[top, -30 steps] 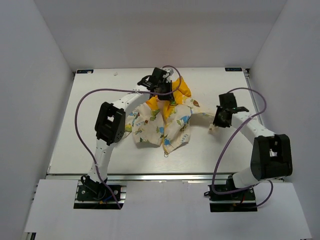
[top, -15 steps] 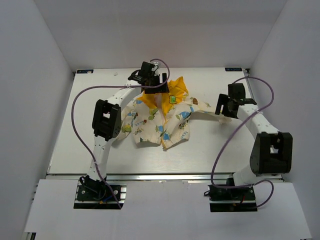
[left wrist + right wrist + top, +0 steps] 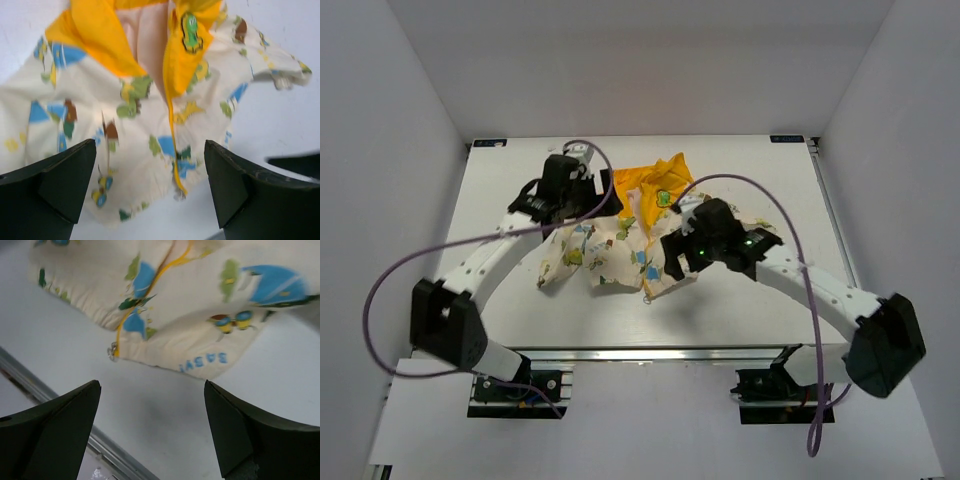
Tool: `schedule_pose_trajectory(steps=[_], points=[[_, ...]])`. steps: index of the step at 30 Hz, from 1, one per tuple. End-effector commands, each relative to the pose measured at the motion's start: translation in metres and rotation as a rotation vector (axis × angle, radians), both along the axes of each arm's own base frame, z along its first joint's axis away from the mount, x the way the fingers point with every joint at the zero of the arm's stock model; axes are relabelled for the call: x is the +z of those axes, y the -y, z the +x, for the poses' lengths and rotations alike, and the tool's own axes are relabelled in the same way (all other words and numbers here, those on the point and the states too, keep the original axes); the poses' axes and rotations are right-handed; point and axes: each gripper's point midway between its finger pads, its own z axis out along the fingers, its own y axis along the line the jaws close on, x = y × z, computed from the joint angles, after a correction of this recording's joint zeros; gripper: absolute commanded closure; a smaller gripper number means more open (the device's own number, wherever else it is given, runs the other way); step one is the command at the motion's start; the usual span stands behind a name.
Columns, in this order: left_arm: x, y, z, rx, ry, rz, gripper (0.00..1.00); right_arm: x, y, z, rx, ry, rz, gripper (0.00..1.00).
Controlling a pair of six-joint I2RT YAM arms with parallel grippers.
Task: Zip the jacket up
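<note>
The jacket's hem beside the zipper pull is next for my right gripper, which should shift to the left in the top view and lower onto it.
The jacket lies flat mid-table, cream with cartoon prints, its yellow hood at the far end. In the left wrist view the jacket fills the frame; its yellow zipper runs down to a slider at the hem, and the collar above is parted. My left gripper hovers open over the jacket's left side. My right gripper is open above bare table just short of the hem, with the metal zipper pull ahead of it. Neither gripper holds anything.
The table's metal front rail runs close below the right gripper. White walls enclose the left, right and far sides. Purple cables loop over both arms.
Both grippers have gone from shut to open and let go of the jacket. The left arm drew back from the hood to the left; the right arm swung from the right sleeve toward the hem.
</note>
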Motion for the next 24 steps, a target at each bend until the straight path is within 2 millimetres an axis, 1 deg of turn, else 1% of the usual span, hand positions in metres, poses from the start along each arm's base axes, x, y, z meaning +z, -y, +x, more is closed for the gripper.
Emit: schedule_pose_trajectory(steps=[1, 2, 3, 4, 5, 6, 7, 8, 10, 11, 13, 14, 16, 18, 22, 24], points=[[-0.015, -0.006, -0.042, 0.005, -0.015, -0.084, 0.02, -0.032, -0.024, -0.026, 0.133, -0.080, -0.092, 0.11], [-0.021, -0.013, -0.048, 0.033, -0.018, -0.073, 0.02, -0.048, -0.029, -0.026, 0.137, -0.115, -0.136, 0.11], [-0.030, -0.021, -0.060, 0.051, -0.031, -0.061, 0.02, -0.048, -0.034, -0.022, 0.120, -0.107, -0.154, 0.11], [-0.034, -0.027, -0.064, 0.071, -0.036, -0.051, 0.02, -0.053, -0.036, -0.019, 0.109, -0.113, -0.167, 0.12], [-0.039, -0.032, -0.068, 0.093, -0.043, -0.039, 0.02, -0.064, -0.038, -0.018, 0.103, -0.141, -0.189, 0.12], [-0.040, -0.037, -0.072, 0.110, -0.041, -0.034, 0.02, -0.065, -0.040, -0.012, 0.070, -0.132, -0.206, 0.16], [-0.049, -0.039, -0.078, 0.112, -0.065, -0.026, 0.02, -0.068, -0.042, -0.012, 0.071, -0.135, -0.214, 0.17], [-0.054, -0.040, -0.082, 0.113, -0.079, -0.028, 0.02, -0.076, -0.045, -0.012, 0.076, -0.142, -0.230, 0.19], [-0.063, -0.039, -0.090, 0.101, -0.103, -0.034, 0.02, -0.083, -0.050, -0.012, 0.079, -0.137, -0.249, 0.24], [-0.065, -0.039, -0.091, 0.100, -0.106, -0.038, 0.02, -0.089, -0.053, -0.012, 0.086, -0.146, -0.259, 0.28], [-0.069, -0.038, -0.094, 0.096, -0.117, -0.043, 0.02, -0.090, -0.062, -0.013, 0.097, -0.146, -0.257, 0.29], [-0.071, -0.038, -0.094, 0.098, -0.120, -0.044, 0.02, -0.094, -0.064, -0.013, 0.097, -0.151, -0.263, 0.30], [-0.073, -0.037, -0.095, 0.096, -0.129, -0.045, 0.02, -0.094, -0.067, -0.011, 0.083, -0.139, -0.270, 0.30], [-0.073, -0.036, -0.094, 0.092, -0.129, -0.048, 0.02, -0.097, -0.068, -0.008, 0.076, -0.137, -0.270, 0.30], [-0.072, -0.036, -0.094, 0.091, -0.132, -0.050, 0.02, -0.109, -0.067, -0.004, 0.047, -0.141, -0.293, 0.30], [-0.071, -0.036, -0.094, 0.091, -0.129, -0.051, 0.02, -0.116, -0.067, -0.003, 0.040, -0.142, -0.294, 0.33]])
